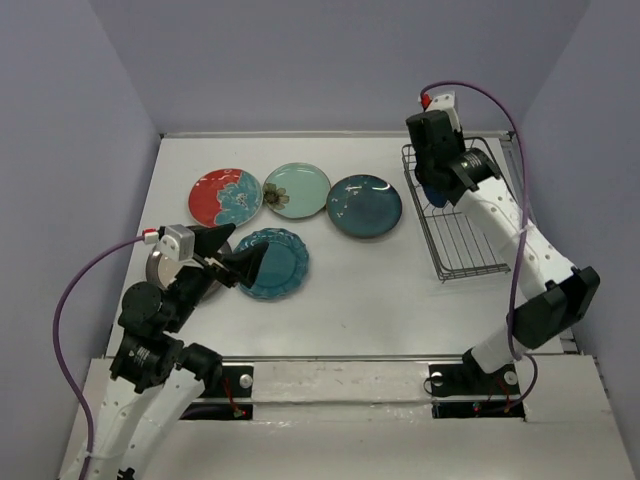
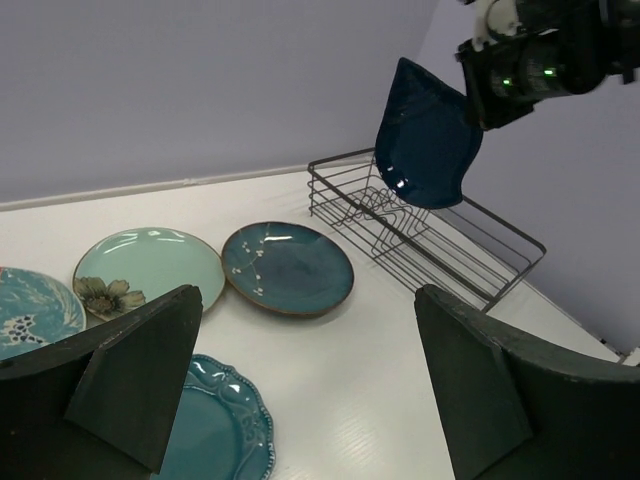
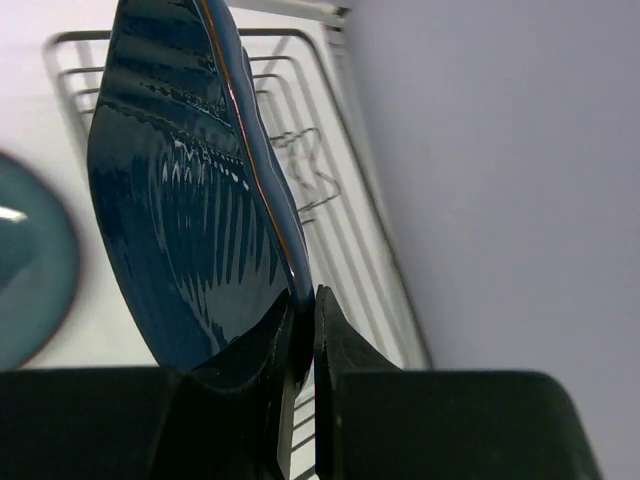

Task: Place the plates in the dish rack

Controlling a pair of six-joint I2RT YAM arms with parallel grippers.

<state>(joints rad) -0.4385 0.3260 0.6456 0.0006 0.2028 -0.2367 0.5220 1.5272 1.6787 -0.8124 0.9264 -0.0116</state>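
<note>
My right gripper will next move outward and to its right in the top view, then lower and release the plate, as the dish rack's wall-side wires are empty there.
My right gripper (image 3: 305,325) is shut on the rim of the navy blue plate (image 3: 190,220) and holds it on edge above the far end of the dish rack (image 1: 462,235). This also shows in the left wrist view, with the navy plate (image 2: 425,135) over the rack (image 2: 440,250). On the table lie the red-and-blue floral plate (image 1: 226,197), pale mint plate (image 1: 297,190), dark teal glazed plate (image 1: 364,206) and teal scalloped plate (image 1: 275,263). The grey-brown plate (image 1: 160,268) is partly hidden under my left gripper (image 1: 235,262), which is open and empty above the scalloped plate's left edge.
The rack stands at the table's right side near the right wall, and no plates stand in it. The tines (image 2: 385,215) stand at its far end. A purple cable runs along each arm. Walls close the table on the left, back and right.
</note>
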